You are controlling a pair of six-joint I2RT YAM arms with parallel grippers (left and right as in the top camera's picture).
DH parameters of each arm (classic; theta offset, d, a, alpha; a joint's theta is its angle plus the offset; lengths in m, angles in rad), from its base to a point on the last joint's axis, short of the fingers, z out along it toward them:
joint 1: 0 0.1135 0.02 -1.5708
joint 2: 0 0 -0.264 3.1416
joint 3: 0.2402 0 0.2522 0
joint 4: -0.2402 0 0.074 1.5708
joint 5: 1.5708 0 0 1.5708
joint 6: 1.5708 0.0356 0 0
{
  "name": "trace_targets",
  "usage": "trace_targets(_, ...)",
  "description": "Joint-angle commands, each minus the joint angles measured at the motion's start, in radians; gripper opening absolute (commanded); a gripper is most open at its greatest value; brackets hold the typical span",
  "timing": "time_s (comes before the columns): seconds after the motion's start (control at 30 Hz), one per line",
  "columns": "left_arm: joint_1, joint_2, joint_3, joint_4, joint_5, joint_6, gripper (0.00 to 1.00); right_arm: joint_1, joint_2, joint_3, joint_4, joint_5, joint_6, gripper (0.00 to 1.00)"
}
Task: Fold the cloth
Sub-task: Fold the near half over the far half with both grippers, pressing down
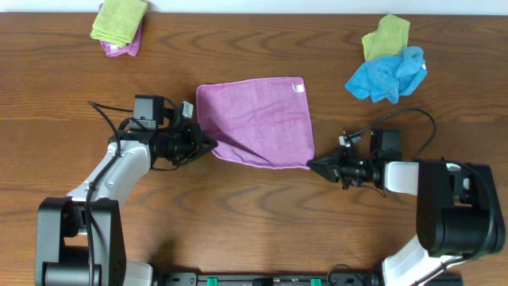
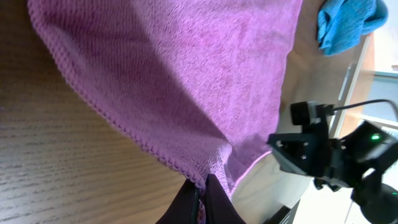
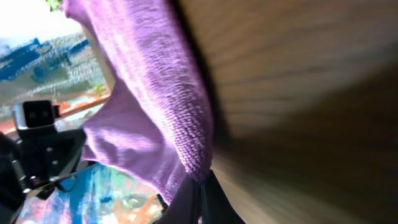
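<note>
My right gripper moves outward over the cloth to its tagged far corner (image 1: pixel 299 83) next and releases the cloth's near corner there, because the cloth's far half still lies uncovered.
The cloth (image 1: pixel 254 119) is a mauve-purple towel spread on the table, with a small white tag (image 1: pixel 298 87) at its far right corner. My left gripper (image 1: pixel 208 144) is shut on the cloth's near left corner. My right gripper (image 1: pixel 312 165) is shut on the near right corner. In the left wrist view the cloth (image 2: pixel 186 81) rises from the closed jaws (image 2: pixel 202 186). In the right wrist view the cloth (image 3: pixel 155 93) hangs from the closed jaws (image 3: pixel 200 182), its corner lifted off the wood.
A bright blue cloth (image 1: pixel 389 75) with a yellow-green cloth (image 1: pixel 386 36) lies at the far right. Another yellow-green cloth (image 1: pixel 119 20) lies on a purple one (image 1: pixel 127 45) at the far left. Arm cables trail beside both grippers.
</note>
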Motion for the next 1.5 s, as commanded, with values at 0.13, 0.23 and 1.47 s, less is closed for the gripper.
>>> trace_targets(0.13,0.002,-0.060,0.096,-0.058,-0.113,0.075,0.06,0.075,-0.148,0.213,-0.069,0.037,-0.031,0.01)
trace_targets(0.23,0.000,-0.060,0.130,-0.079,-0.201,0.103,0.06,0.112,-0.137,0.322,-0.212,0.142,-0.116,0.02)
trace_targets(1.47,0.052,0.428,0.630,-0.267,-0.331,0.202,0.06,0.143,0.357,0.981,-0.631,0.367,-0.238,0.02)
